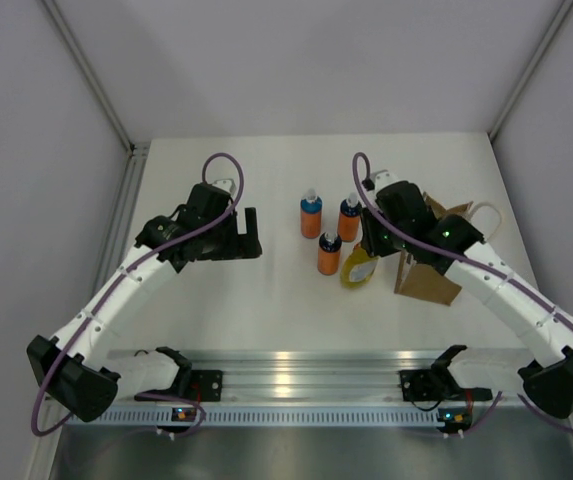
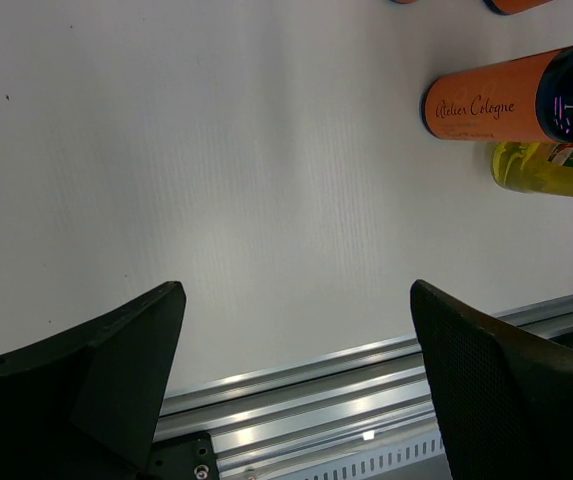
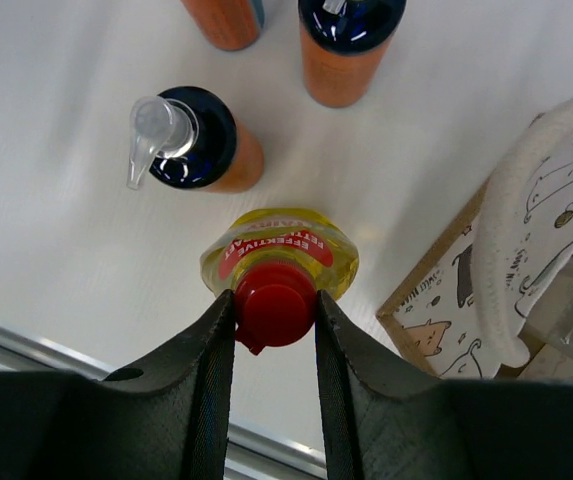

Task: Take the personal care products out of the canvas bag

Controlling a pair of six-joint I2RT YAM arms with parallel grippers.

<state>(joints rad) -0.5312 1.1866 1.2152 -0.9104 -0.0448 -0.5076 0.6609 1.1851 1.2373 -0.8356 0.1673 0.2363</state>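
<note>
My right gripper will next lower the yellow bottle straight onto the bare tabletop (image 1: 351, 291) beside the front orange bottle and release the red cap, since that tabletop is below my right gripper.
Three orange bottles stand on the table in the top view: one at the left (image 1: 311, 215), one at the back (image 1: 349, 217), one in front (image 1: 329, 253). My right gripper (image 3: 274, 310) is shut on the red cap of the rounded yellow bottle (image 3: 278, 250), held upright just left of the canvas bag (image 1: 428, 275). I cannot tell whether its base touches the table. The bag's patterned outer side (image 3: 556, 200) and cream handle (image 3: 496, 270) show at right. A clear shape (image 3: 566, 315) lies inside it. My left gripper (image 2: 296, 295) is open and empty, well left of the bottles.
An aluminium rail (image 1: 286, 365) runs along the table's near edge. In the left wrist view one orange bottle (image 2: 496, 100) and the yellow bottle (image 2: 551, 170) show at the far right. White walls close the table at the back and sides.
</note>
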